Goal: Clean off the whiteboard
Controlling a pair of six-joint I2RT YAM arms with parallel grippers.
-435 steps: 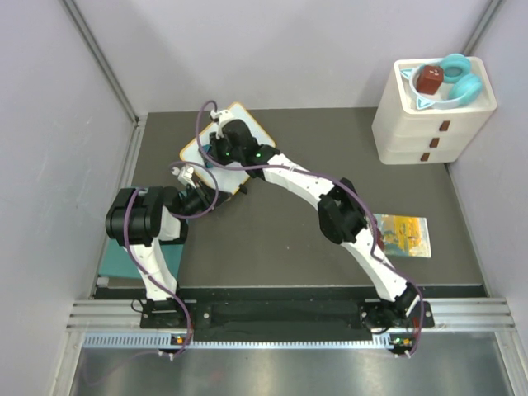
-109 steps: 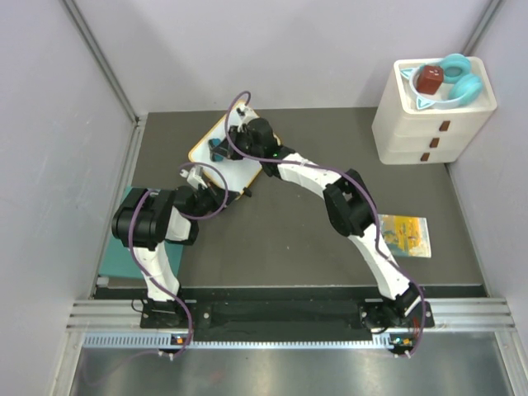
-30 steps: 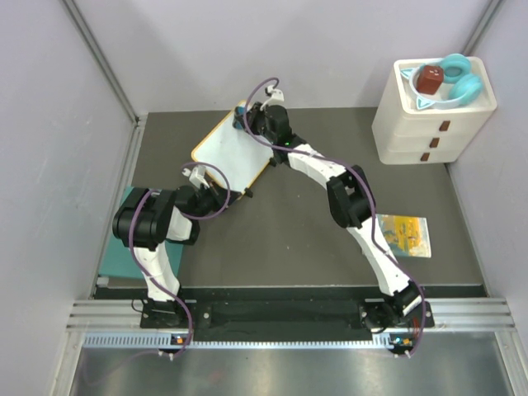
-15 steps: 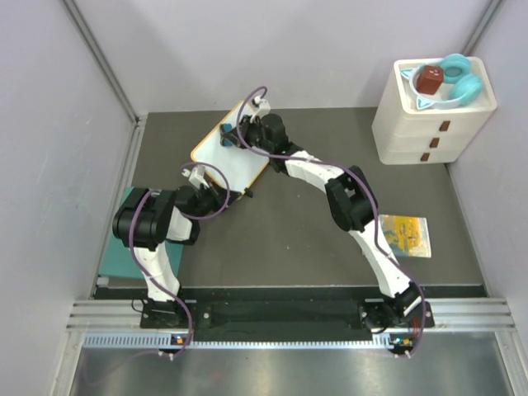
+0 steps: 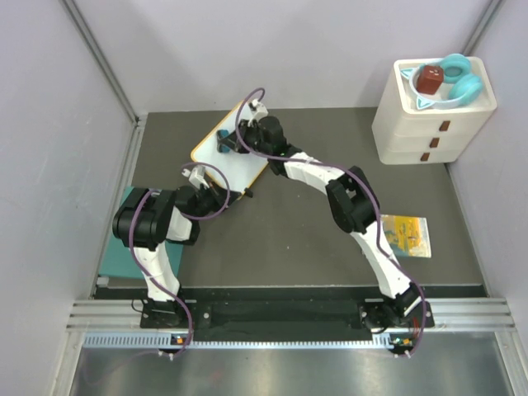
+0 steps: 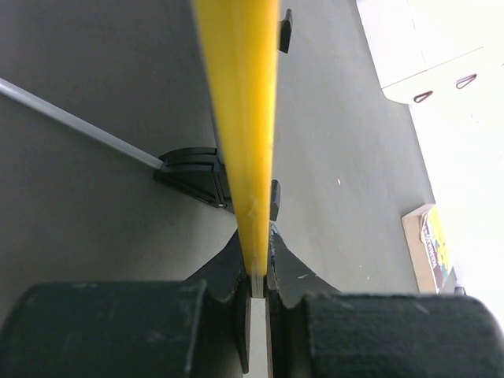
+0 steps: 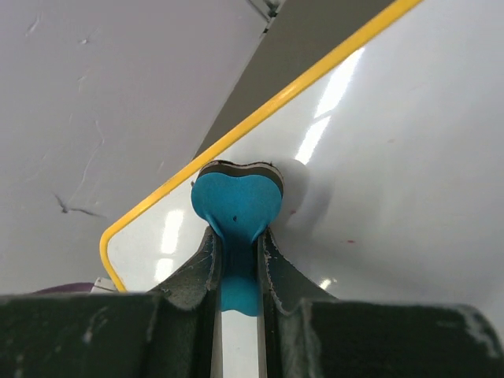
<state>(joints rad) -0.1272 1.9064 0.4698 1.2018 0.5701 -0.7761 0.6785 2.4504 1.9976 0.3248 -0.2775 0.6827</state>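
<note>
The robot's right gripper should next move off the clean-looking whiteboard to its right in the top view, lower and release the eraser (image 7: 236,206), since bare table lies there.
The whiteboard (image 5: 233,162), white with an orange rim, lies tilted at the back left of the dark table. My left gripper (image 5: 216,192) is shut on its near rim, seen edge-on as a yellow strip (image 6: 239,118) between the left gripper's (image 6: 261,268) closed jaws. A black foot (image 6: 195,175) of the board shows below. My right gripper (image 5: 228,140) is shut on a blue eraser (image 7: 236,206) and presses it on the board (image 7: 386,157) near its far rim (image 7: 260,118). The board looks white, with a tiny red speck (image 7: 349,241).
A white drawer unit (image 5: 431,115) stands at the back right with teal cat-ear headphones and a red-brown block (image 5: 441,81) on top. A colourful booklet (image 5: 403,235) lies at the right. A teal mat (image 5: 114,252) lies at the left edge. Grey walls close in.
My right gripper has moved the eraser from the board's far corner back left and nearer, over the board's far side. The left gripper still holds the near rim.
</note>
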